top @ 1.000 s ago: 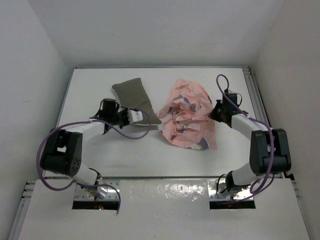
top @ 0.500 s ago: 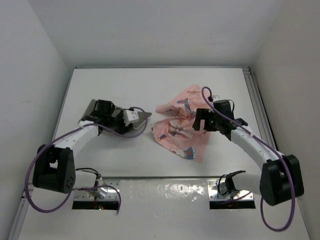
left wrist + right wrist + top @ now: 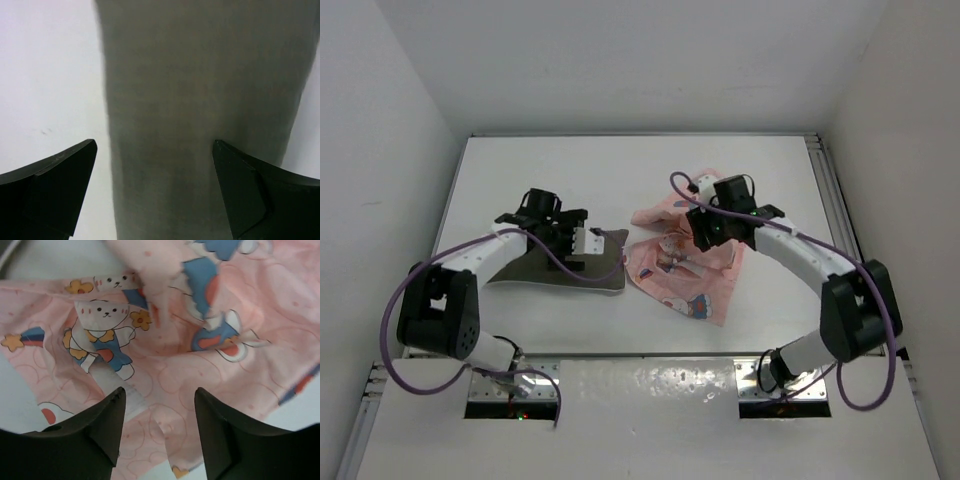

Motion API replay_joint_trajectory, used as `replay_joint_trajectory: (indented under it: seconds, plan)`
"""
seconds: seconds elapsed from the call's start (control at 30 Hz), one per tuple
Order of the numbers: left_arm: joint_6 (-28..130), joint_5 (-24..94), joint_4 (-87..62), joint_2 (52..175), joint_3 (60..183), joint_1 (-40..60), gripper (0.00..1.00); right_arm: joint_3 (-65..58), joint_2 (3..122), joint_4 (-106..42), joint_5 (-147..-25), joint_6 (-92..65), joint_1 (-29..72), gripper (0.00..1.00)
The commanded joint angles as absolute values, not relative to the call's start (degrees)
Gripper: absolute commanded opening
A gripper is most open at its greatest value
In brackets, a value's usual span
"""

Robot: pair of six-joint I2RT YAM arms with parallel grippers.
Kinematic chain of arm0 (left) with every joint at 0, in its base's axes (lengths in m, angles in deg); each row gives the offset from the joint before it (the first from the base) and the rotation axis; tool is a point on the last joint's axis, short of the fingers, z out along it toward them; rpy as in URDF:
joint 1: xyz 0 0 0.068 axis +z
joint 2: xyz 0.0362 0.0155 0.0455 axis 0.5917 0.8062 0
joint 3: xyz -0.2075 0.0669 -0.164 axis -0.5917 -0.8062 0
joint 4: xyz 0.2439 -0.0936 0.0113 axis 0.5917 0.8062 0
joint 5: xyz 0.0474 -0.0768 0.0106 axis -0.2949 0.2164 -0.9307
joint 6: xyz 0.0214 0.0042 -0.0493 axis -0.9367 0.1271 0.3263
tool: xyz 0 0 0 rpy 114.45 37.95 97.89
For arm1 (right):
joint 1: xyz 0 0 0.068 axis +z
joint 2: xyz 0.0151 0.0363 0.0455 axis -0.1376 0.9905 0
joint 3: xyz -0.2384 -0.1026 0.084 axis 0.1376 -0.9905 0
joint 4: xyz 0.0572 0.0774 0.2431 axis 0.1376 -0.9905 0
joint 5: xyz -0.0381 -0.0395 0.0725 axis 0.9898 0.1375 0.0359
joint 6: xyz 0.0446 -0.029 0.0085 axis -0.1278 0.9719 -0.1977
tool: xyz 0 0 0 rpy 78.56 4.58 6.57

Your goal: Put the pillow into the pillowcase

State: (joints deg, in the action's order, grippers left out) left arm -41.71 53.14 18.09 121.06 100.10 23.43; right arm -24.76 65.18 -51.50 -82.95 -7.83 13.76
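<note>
The left gripper comes down to the pillow's part toward the pillowcase next and closes, since its open fingers already span the pillow's far edge.
The pillow (image 3: 603, 268), olive-grey and flat, lies left of centre on the white table. My left gripper (image 3: 592, 243) hovers over its right part. In the left wrist view the pillow (image 3: 200, 100) fills the middle, and the left gripper (image 3: 154, 145) stands wide open with its left finger beside the pillow and its right finger over it, gripping nothing. The pillowcase (image 3: 685, 270), pink with cartoon rabbits, lies crumpled right of centre. My right gripper (image 3: 703, 228) is above its back part. In the right wrist view the pillowcase (image 3: 210, 370) spreads below the right gripper (image 3: 159, 392), whose jaws stand apart with no fabric pinched.
White walls close in the table (image 3: 520, 170) at the left, back and right. A metal rail (image 3: 830, 190) runs along the right edge. Purple cables loop from both arms. The pillow's right end nearly touches the pillowcase's left edge.
The pillow has come from the back of the table to nearer the front, and my left gripper has let go and opened. My right arm has swung left over the pillowcase, its jaws now apart.
</note>
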Motion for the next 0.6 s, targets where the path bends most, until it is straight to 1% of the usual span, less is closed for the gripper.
replay_joint_trajectory:
  seconds: [0.0,0.1,0.2,0.23,0.27,0.3,0.33,0.37,0.4,0.43,0.47,0.5,0.57]
  plan:
    - [-56.5,47.7,24.9,124.1,99.8,24.1,1.0,-21.3,69.4,-51.5,-83.7,-1.6,16.3,0.59]
    - [-54.2,47.5,22.7,126.7,98.6,24.1,1.0,-21.1,73.3,-49.8,-84.6,-1.7,17.4,0.59]
    - [-52.9,47.5,17.1,127.2,95.8,24.1,1.0,-21.0,76.6,-49.5,-84.9,-2.1,18.2,0.55]
    - [-53.0,47.7,16.4,127.2,95.0,24.1,0.99,-21.3,77.3,-49.3,-84.9,-2.2,18.4,0.55]
    - [-53.1,47.9,15.5,127.1,94.4,24.1,0.94,-21.6,78.7,-48.5,-84.7,-2.6,18.7,0.55]
    - [-53.0,48.0,15.0,127.2,93.5,24.1,0.86,-22.1,79.3,-48.0,-84.5,-2.9,18.7,0.54]
    - [-52.9,48.4,15.0,127.2,93.2,24.1,0.65,-22.3,79.9,-47.6,-84.2,-3.2,18.8,0.54]
    - [-53.0,48.6,15.6,126.9,93.0,24.1,0.5,-22.5,81.0,-46.6,-83.3,-3.9,18.8,0.54]
    - [-52.9,49.1,15.8,126.7,92.7,24.2,0.29,-22.6,81.5,-46.0,-82.2,-4.5,19.0,0.49]
    - [-52.4,50.0,16.1,126.5,92.6,24.2,0.0,-22.7,82.0,-44.7,-81.1,-5.0,19.0,0.44]
    - [-51.9,50.3,16.8,125.5,92.7,24.2,0.0,-22.7,82.5,-44.0,-79.6,-6.0,19.0,0.38]
    - [-51.7,50.9,17.7,125.2,93.0,24.3,0.0,-22.4,82.6,-43.5,-78.9,-6.3,18.9,0.23]
    - [-51.4,51.4,20.7,124.1,94.3,24.7,0.0,-21.6,82.3,-42.7,-78.9,-6.3,19.0,0.1]
